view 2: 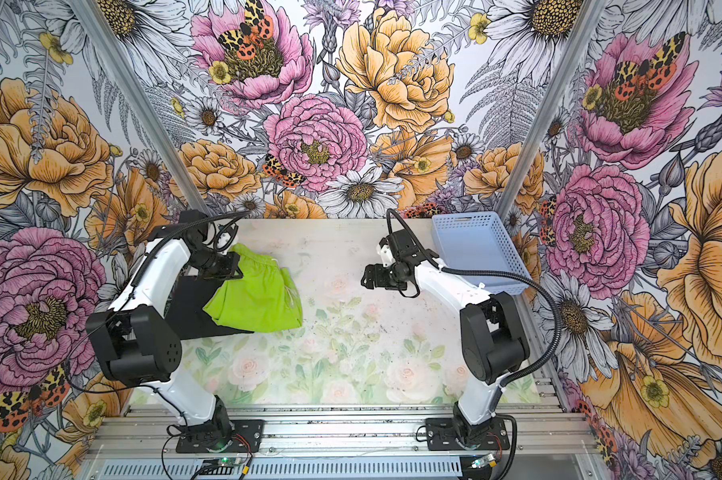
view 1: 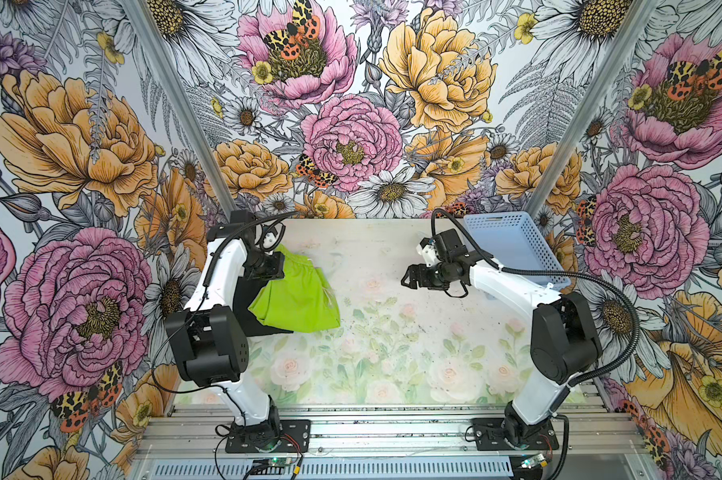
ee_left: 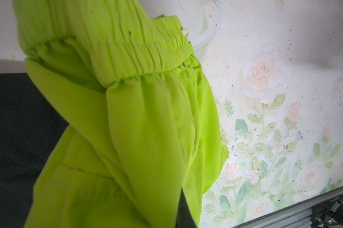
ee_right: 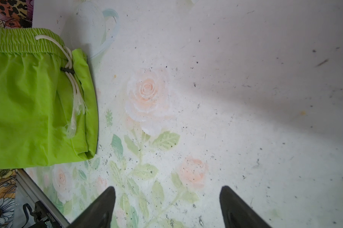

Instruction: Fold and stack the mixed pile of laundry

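Observation:
My left gripper moves away from the basket over the bare part of the black T-shirt [ee_left: 21, 133] next and releases the shorts [ee_left: 147, 128], since they lie partly off it.
The lime-green shorts [view 1: 299, 301] lie folded on the folded black T-shirt [view 1: 263, 326] at the table's left in both top views. My left gripper [view 1: 274, 268] is at the shorts' back left corner by the waistband, shut on the green cloth. In the left wrist view the shorts [ee_left: 147, 128] hang close and cover the jaws except a dark sliver; the black T-shirt [ee_left: 18, 138] shows behind. My right gripper [view 1: 407, 276] hovers open over bare table, right of the shorts. In the right wrist view it [ee_right: 167, 189] holds nothing, with the shorts [ee_right: 28, 110] and their white drawstring [ee_right: 71, 83] off to one side.
A light-blue perforated basket [view 1: 513, 245] stands tilted at the back right corner, behind the right arm [view 1: 517, 286]. The floral table mat [view 1: 392, 340] spreads between the two arms. Metal rails [view 1: 371, 424] run along the front edge.

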Tool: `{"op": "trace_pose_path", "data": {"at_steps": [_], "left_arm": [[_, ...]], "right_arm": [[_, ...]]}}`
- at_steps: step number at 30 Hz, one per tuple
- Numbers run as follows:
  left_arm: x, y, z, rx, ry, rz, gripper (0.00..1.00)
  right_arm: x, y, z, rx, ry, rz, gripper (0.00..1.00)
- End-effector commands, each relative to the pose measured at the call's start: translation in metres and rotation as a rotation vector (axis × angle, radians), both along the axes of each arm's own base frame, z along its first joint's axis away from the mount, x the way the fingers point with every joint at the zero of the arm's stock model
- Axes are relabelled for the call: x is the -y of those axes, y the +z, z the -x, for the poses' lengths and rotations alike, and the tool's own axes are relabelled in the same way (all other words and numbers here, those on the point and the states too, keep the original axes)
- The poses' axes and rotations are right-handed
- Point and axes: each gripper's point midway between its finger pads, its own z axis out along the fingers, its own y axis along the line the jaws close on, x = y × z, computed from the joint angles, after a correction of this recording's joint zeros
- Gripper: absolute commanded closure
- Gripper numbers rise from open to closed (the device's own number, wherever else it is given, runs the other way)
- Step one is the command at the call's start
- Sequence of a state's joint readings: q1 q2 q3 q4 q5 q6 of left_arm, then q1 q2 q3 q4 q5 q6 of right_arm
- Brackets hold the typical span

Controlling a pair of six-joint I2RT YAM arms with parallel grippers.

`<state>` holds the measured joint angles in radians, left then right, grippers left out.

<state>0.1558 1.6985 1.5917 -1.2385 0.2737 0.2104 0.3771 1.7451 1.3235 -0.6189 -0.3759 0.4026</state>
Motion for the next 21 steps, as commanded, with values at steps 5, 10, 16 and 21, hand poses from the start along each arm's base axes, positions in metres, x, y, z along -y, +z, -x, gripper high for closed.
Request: {"op": "trace_pose_path", "data": {"at_steps": [5,10,16,21], "left_arm": [[-0.053,0.042,0.005,0.137,0.079,0.007,1.0],[-0.083,0.025,0.005,0.093,0.121,0.009,1.0],[-0.118,-0.035,-0.002,-0.093,0.154,-0.106,1.0],[-0.147,-0.056,-0.005,-0.146,0.201,-0.223,1.0]], "right_arm": [[0.003,0.011,-0.003,-0.025,0.021,-0.017,0.16],[0.002,0.007,-0.004,-0.059,0.046,-0.008,0.15],[0.006,0.007,-0.01,-0.073,0.046,0.0,0.15],[0.007,-0.001,-0.007,-0.1,0.037,-0.001,0.15]]}}
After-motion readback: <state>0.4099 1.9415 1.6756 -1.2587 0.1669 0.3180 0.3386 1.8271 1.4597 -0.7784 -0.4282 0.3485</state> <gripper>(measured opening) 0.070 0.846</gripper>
